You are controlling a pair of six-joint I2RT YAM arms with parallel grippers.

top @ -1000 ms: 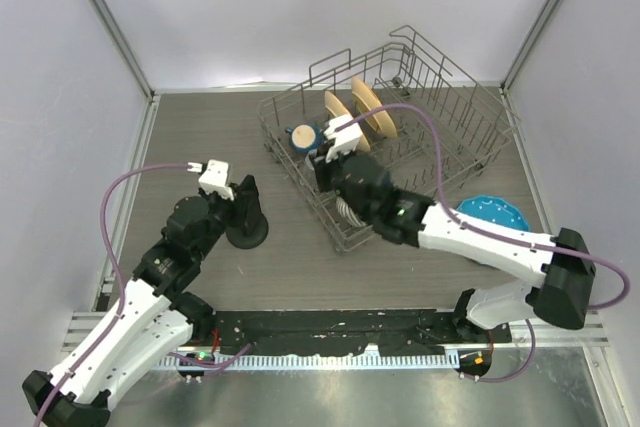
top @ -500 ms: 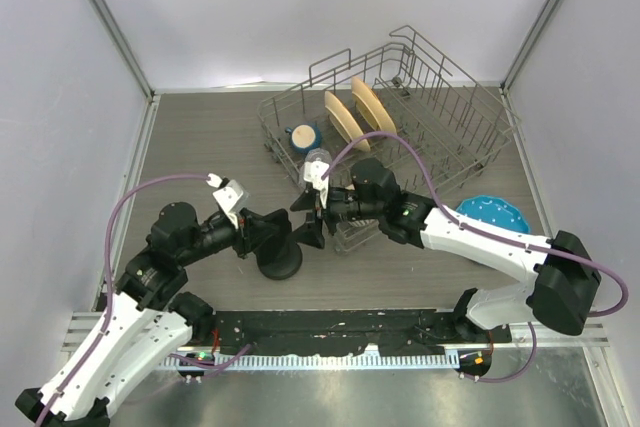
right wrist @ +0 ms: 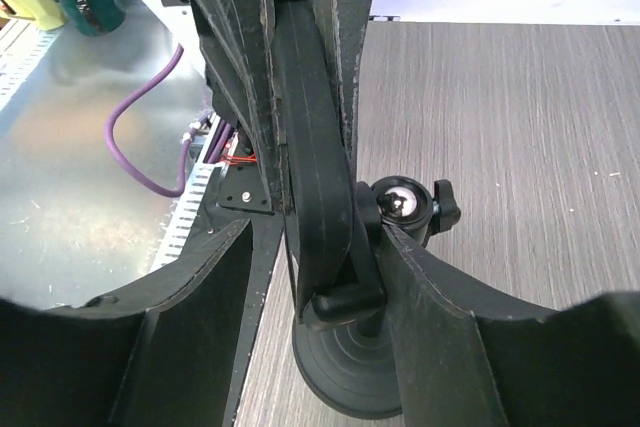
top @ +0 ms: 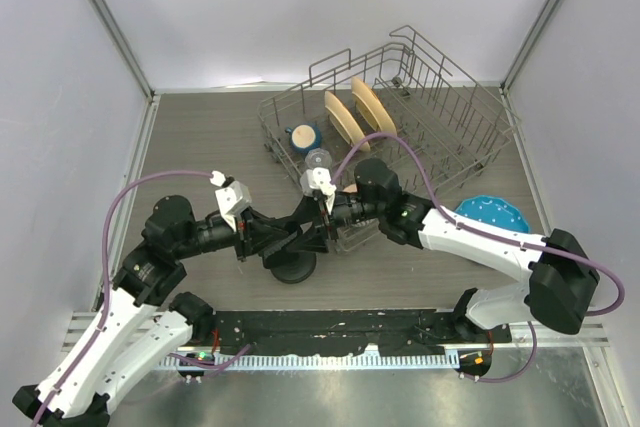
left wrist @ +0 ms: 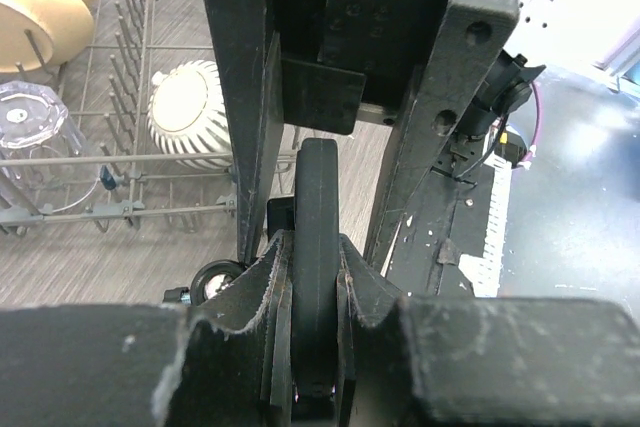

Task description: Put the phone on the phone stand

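Note:
I should swing the phone and stand outward with my left gripper, over the bare tabletop by the rack, and let go of the phone, because the phone's lower end sits in the stand's edge.
The phone [right wrist: 312,177], a thin black slab seen edge-on, stands steeply with its lower end in the hooked lip of the phone stand [right wrist: 365,372], whose round disc base hangs above the table. My left gripper [left wrist: 318,257] is shut on the phone [left wrist: 320,207] from above. My right gripper [right wrist: 318,247] is open and straddles both phone and stand. Its right finger [right wrist: 470,317] lies against the stand's holder, while its left finger is apart from the phone. From above, both grippers meet over the stand base [top: 293,267].
Behind the grippers a wire dish rack [top: 437,54] holds cream-yellow plates [top: 340,117], a blue mug [top: 302,135], a clear glass [top: 318,158] and a striped white bowl [left wrist: 185,112]. A blue plate [top: 492,212] lies at the right. The table's near edge is close in front of the stand.
My left gripper and the stand below it have shifted right and nearer. My right gripper swung from the rack down to them and opened around the phone and stand.

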